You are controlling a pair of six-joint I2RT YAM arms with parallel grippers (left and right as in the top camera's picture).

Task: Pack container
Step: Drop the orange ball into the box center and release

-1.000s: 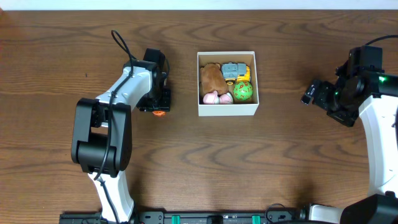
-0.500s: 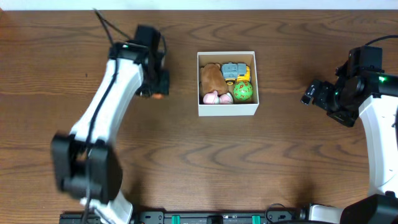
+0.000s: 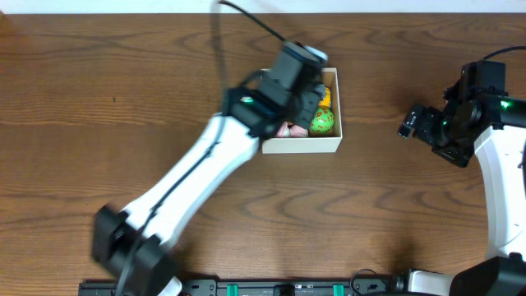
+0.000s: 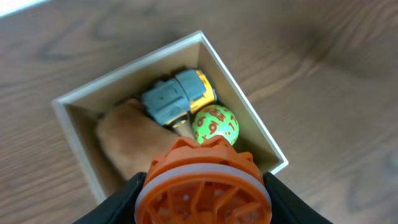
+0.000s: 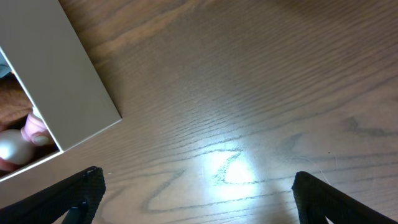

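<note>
The orange ribbed toy goes down from my left gripper onto the pink toys (image 3: 297,131) next and is released. They lie below inside the open box, beside the green ball.
The container (image 3: 302,146) is a square white-walled cardboard box at the table's middle; it also shows in the left wrist view (image 4: 249,118) and the right wrist view (image 5: 68,93). Inside lie a brown plush (image 4: 124,137), a grey-and-yellow toy truck (image 4: 177,98), a green ball (image 4: 214,124) and pink toys (image 5: 28,134). My left gripper (image 4: 202,199) is shut on an orange ribbed toy (image 4: 202,180) and holds it above the box's near side. In the overhead view the left arm (image 3: 283,82) covers the box's left half. My right gripper (image 5: 193,193) is open and empty over bare table, right of the box.
The brown wooden table (image 3: 394,205) surrounds the box. The right arm (image 3: 460,115) hovers near the right edge. A dark rail (image 3: 279,288) runs along the table's front edge.
My left arm has swung right from the table's left side, carrying the orange toy, and now reaches over the container. The right arm has not moved.
</note>
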